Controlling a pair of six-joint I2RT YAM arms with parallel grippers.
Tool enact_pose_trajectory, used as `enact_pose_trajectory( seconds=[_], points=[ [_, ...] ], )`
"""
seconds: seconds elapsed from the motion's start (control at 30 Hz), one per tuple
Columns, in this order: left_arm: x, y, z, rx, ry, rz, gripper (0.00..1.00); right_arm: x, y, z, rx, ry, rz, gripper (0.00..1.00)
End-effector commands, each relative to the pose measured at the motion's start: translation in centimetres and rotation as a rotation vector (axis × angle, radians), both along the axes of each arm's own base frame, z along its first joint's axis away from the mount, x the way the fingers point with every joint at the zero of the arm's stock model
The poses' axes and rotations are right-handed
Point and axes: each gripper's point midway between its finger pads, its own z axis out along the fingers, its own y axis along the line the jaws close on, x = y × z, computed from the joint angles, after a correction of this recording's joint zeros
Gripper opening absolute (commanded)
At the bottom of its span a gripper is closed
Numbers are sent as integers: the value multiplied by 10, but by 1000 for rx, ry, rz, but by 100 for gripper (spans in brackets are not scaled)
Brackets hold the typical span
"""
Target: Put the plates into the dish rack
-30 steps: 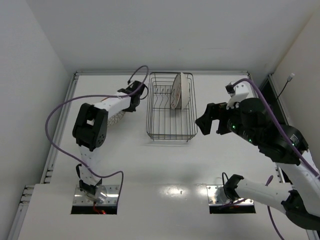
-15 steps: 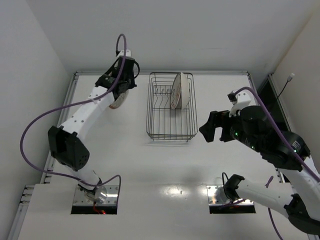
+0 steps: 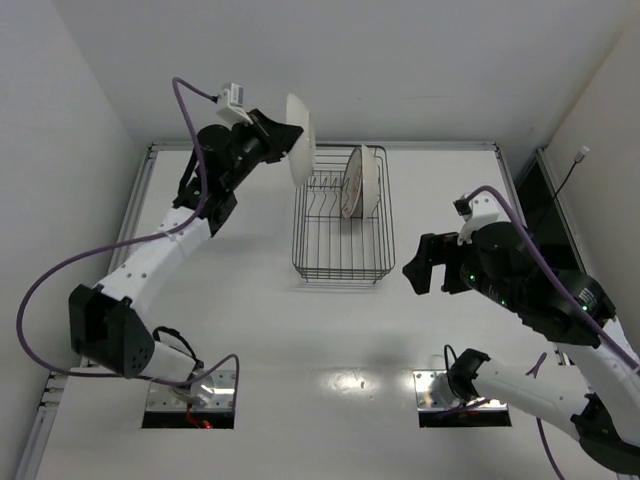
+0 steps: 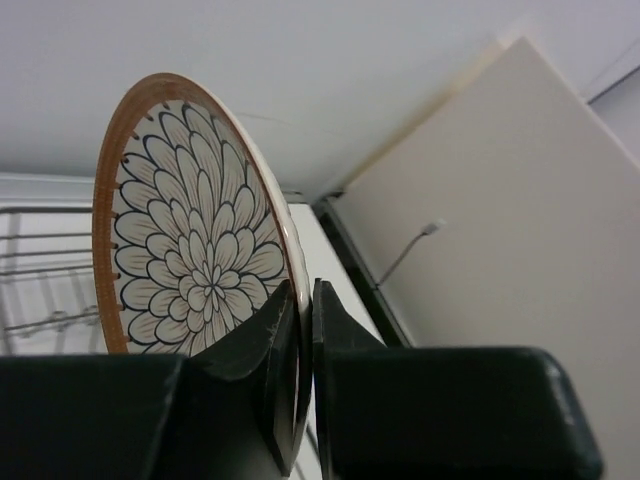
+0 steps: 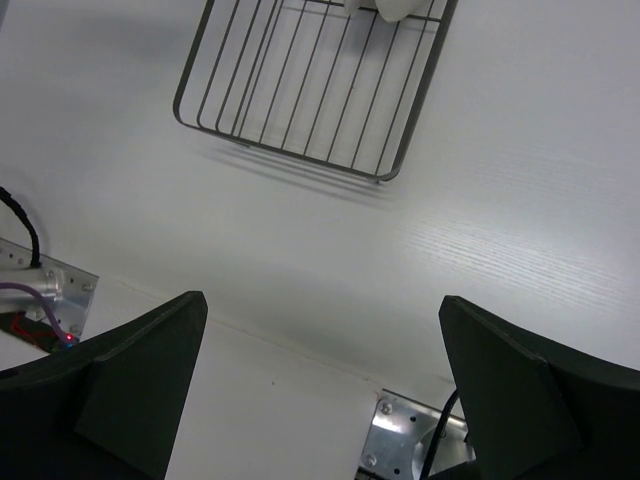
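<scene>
My left gripper next moves over the rack [image 3: 340,277] toward the upright plate, lowering its own plate into the dividers beside it, as that space is empty.
My left gripper [image 3: 284,146] is shut on the rim of a petal-patterned plate [image 3: 299,138] with an orange-brown rim. It holds the plate on edge in the air, above the far left corner of the black wire dish rack [image 3: 340,277]. In the left wrist view the fingers [image 4: 305,292] pinch the plate [image 4: 190,240] at its lower rim. A plate [image 3: 358,182] stands upright between the rack's far dividers; I cannot tell if a second stands against it. My right gripper [image 3: 418,266] is open and empty, right of the rack, with jaws wide apart [image 5: 322,300].
The right wrist view shows the rack's near end [image 5: 310,90] on the white table and a metal base plate [image 5: 405,440] at the near edge. White walls close in the table at the back and on both sides.
My left arm has lifted the patterned plate off the table left of the rack and swung it up and right to the rack's far left corner. The right gripper drifted slightly.
</scene>
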Motion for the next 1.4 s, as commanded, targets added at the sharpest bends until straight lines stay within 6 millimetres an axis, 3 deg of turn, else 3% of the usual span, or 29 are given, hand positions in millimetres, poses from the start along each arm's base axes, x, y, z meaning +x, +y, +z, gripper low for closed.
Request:
enact_pose_trajectory(
  seconds=[0.0, 0.07, 0.1, 0.17, 0.27, 0.8, 1.13, 1.2, 1.27, 1.37],
  points=[
    [-16, -21, 77, -273, -278, -189, 0, -2, -5, -1, 10, -1, -28, 100],
    [-6, -28, 57, -311, -252, -217, 0, -7, -9, -2, 5, 4, -28, 100],
    [-9, -33, 61, -323, -283, -231, 0, -7, -9, -2, 11, 7, -33, 100],
    [-2, -41, 45, -326, -256, -242, 0, -12, -14, -3, 8, 11, -33, 100],
    [2, -43, 39, -358, -261, -254, 0, -18, -19, -7, 10, 21, -39, 100],
    [49, -67, -35, -424, -140, -266, 0, -29, -31, -8, 4, 29, -52, 100],
    [72, -70, -63, -376, -63, -205, 0, -31, -34, -8, 12, 33, -65, 100],
    [73, -76, -60, -351, -67, -206, 0, -31, -34, -8, 12, 33, -65, 100],
    [77, -87, -73, -294, -45, -222, 0, -30, -32, -10, 17, 36, -57, 100],
    [81, -96, -65, -255, -57, -224, 5, -30, -29, -8, 28, 34, -48, 100]
  ],
)
